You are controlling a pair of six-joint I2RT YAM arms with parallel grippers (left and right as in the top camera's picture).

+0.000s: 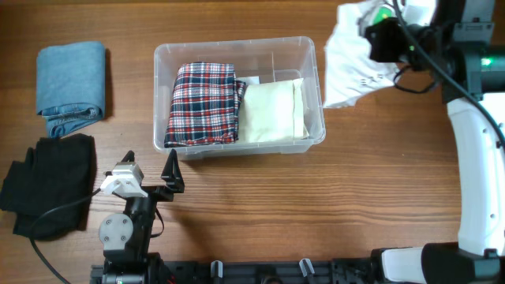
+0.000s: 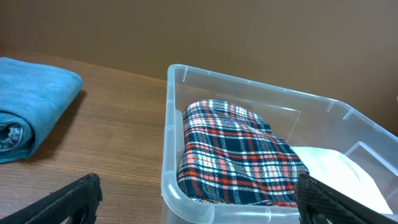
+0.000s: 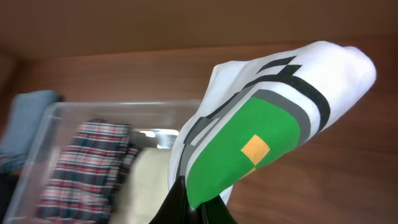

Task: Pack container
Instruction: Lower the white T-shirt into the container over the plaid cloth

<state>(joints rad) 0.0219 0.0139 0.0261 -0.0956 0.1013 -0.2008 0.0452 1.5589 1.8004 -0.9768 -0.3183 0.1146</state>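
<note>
The plaid cloth (image 1: 203, 104) (image 3: 86, 169) is below my right gripper, to the left in the overhead view. My right gripper will move across and down next and let go of the garment on it.
The clear plastic container (image 1: 237, 44) stands at the table's middle. Inside it lie a folded plaid cloth (image 1: 203, 104) on the left and a folded cream cloth (image 1: 272, 110) on the right. My right gripper (image 1: 380, 35) hangs above the table to the container's right, shut on a white garment (image 1: 355, 67) with a green print (image 3: 249, 143). In the right wrist view the fingers (image 3: 198, 208) pinch its lower edge. My left gripper (image 1: 150, 170) is open just in front of the container's near left corner (image 2: 171, 155), nothing between its fingers.
A folded blue towel (image 1: 71, 87) lies at the far left, with a black cloth (image 1: 51, 185) in front of it. The white right arm (image 1: 473, 158) runs along the right edge. The left arm's base (image 1: 122, 237) stands at the front edge.
</note>
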